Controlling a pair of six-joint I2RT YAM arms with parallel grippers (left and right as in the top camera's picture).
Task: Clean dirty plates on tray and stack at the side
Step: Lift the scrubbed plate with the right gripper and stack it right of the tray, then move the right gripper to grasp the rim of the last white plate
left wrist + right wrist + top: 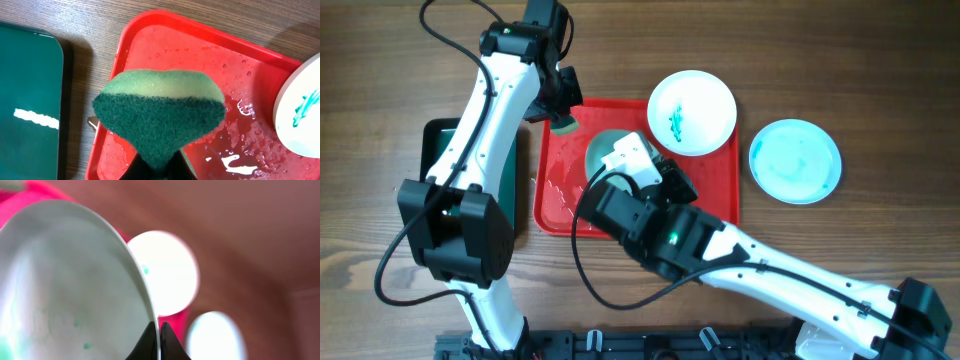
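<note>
The pale bluish plate point(795, 162) lies at the side, so my right gripper will swing off the red tray and lower its tilted plate level onto that one.
The red tray point(715, 195) lies mid-table, wet. My right gripper point(159, 330) is shut on the rim of a white plate point(65, 290) with faint green specks and holds it tilted over the tray's left half point(603, 152). My left gripper point(160, 171) is shut on a green sponge point(160, 115) over the tray's far left corner point(563, 122), just left of the held plate and apart from it. A second plate point(692, 112) with a green smear sits at the tray's far right corner. A third, pale bluish plate point(796, 160) lies on the table to the right of the tray.
A smaller dark green tray point(440, 140) lies left of the red tray, under my left arm. My right arm crosses the front right of the table. Water drops point(240, 125) cover the red tray's floor.
</note>
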